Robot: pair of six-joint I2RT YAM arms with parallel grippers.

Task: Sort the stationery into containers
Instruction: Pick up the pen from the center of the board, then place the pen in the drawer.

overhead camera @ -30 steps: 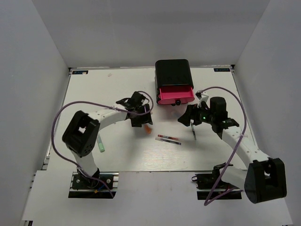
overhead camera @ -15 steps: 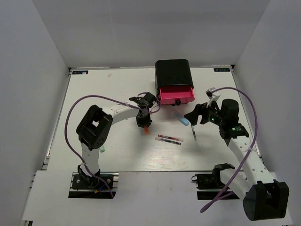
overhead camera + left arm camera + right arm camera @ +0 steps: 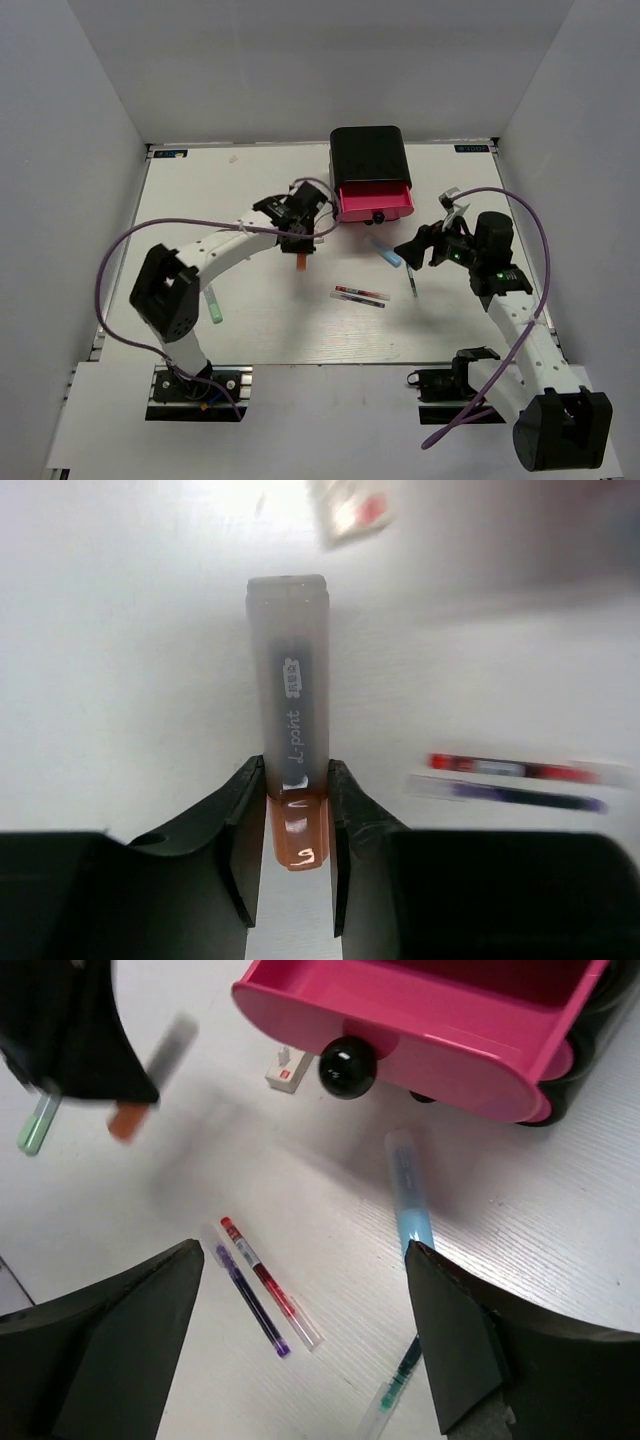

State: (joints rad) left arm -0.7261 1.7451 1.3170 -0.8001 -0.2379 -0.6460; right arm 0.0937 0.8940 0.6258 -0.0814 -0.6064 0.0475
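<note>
The pink drawer stands open, so the robot's left gripper should next move up, outward and to the right in the top view over the pink drawer (image 3: 375, 201) and release the marker.
My left gripper (image 3: 300, 240) is shut on the orange-tipped grey marker (image 3: 290, 710), pinching it near the orange end (image 3: 301, 263) just above the table, left of the open pink drawer (image 3: 375, 201). The drawer sticks out of the black cabinet (image 3: 369, 153). My right gripper (image 3: 412, 250) stands open over the table with nothing between its fingers. A blue marker (image 3: 409, 1203) lies just ahead of its right finger, below the drawer's black knob (image 3: 346, 1065). Red (image 3: 266, 1282) and purple (image 3: 249, 1299) pens lie side by side.
A green-inked pen (image 3: 396, 1388) lies under my right gripper. A light green marker (image 3: 214, 305) rests near the left arm's elbow. A small white block (image 3: 284, 1071) with a red mark sits beside the drawer knob. Grey walls enclose the table.
My left gripper has closed on the orange-tipped marker and raised it off the table. The right arm has drawn back to the right, and the blue marker now lies uncovered in front of it.
</note>
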